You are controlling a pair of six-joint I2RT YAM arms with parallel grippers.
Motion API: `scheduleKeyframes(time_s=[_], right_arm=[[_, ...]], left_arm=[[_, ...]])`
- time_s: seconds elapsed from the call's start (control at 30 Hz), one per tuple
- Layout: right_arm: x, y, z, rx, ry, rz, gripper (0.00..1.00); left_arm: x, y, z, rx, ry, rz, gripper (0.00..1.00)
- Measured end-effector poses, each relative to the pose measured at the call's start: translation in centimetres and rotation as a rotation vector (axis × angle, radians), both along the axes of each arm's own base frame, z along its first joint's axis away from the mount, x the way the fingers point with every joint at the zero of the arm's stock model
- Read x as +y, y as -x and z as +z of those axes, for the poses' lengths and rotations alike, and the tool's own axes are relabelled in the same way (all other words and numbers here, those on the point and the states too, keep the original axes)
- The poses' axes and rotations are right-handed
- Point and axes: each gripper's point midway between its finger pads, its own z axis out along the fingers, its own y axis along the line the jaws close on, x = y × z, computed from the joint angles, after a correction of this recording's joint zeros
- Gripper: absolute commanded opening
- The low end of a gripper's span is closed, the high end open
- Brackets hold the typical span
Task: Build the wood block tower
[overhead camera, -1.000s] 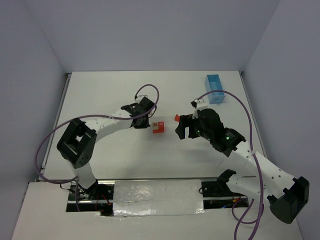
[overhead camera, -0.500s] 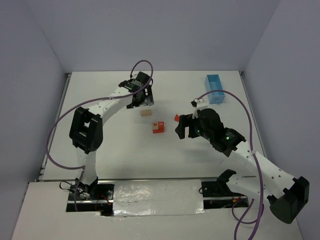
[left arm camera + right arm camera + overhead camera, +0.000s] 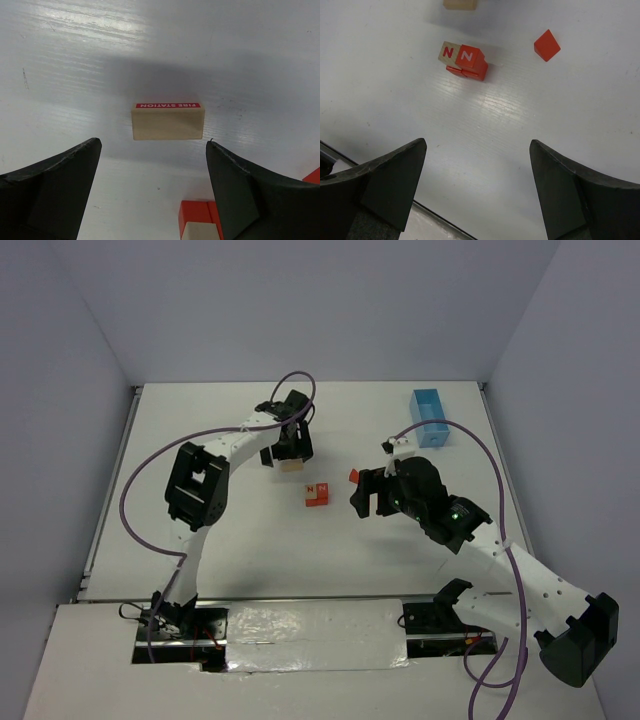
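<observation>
I will lower my left gripper to the pale tan block (image 3: 291,466) (image 3: 168,121) next and close it on the block's short ends.
A pale tan block (image 3: 168,121) with a red "FIRE STATION" strip lies flat on the white table (image 3: 220,430). My left gripper (image 3: 152,145) hovers open over it, its fingers wide on either side and not touching. In the top view the left gripper (image 3: 291,448) is just behind this tan block (image 3: 291,466). A cluster of red blocks and one tan block (image 3: 465,60), with "N" and "Z" faces, sits in the middle (image 3: 317,494). A red roof-shaped block (image 3: 547,45) lies apart to its right (image 3: 353,476). My right gripper (image 3: 477,142) is open and empty, right of the cluster (image 3: 362,500).
A light-blue rectangular tray (image 3: 429,417) stands at the back right. Purple cables loop above both arms. The table's near edge shows as a dark line in the right wrist view.
The left gripper has opened and its arm has swung back and away from the red cluster. The tan block now lies free on the table. The right arm has not moved.
</observation>
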Motion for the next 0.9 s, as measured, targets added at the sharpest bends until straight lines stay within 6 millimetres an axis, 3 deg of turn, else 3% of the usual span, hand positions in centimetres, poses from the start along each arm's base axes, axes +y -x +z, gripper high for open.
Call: scheduleKeyframes(time_s=[0.27, 0.4, 0.6, 0.67, 0.7, 0.77, 0.8, 0.83, 0.9], right_arm=[[0.0, 0.0, 0.0, 0.0, 0.001, 0.0, 0.91], [0.0, 0.0, -0.1, 0.003, 0.002, 0.0, 0.91], [0.0, 0.0, -0.1, 0.003, 0.003, 0.0, 0.91], [0.0, 0.0, -0.1, 0.004, 0.003, 0.0, 0.91], [0.0, 0.0, -0.2, 0.004, 0.004, 0.0, 0.91], [0.0, 0.0, -0.2, 0.004, 0.004, 0.0, 0.91], [0.0, 0.0, -0.2, 0.005, 0.004, 0.0, 0.91], [0.0, 0.0, -0.2, 0.005, 0.004, 0.0, 0.91], [0.0, 0.0, -0.2, 0.005, 0.004, 0.0, 0.91]], left_arm=[[-0.6, -0.8, -1.4, -0.004, 0.003, -0.013, 0.97], [-0.5, -0.7, -2.3, 0.012, -0.014, -0.027, 0.91], [-0.3, -0.6, -2.9, 0.02, -0.032, -0.029, 0.64], [-0.4, -0.6, -2.9, 0.018, -0.036, -0.032, 0.48], [-0.5, -0.5, -2.9, 0.018, -0.037, -0.033, 0.3], [-0.6, -0.5, -2.8, 0.015, -0.043, -0.036, 0.25], [-0.7, -0.4, -2.8, 0.013, -0.045, -0.038, 0.15], [-0.8, -0.3, -2.8, 0.012, -0.049, -0.04, 0.12], [-1.0, -0.2, -2.8, 0.01, -0.059, -0.045, 0.11]])
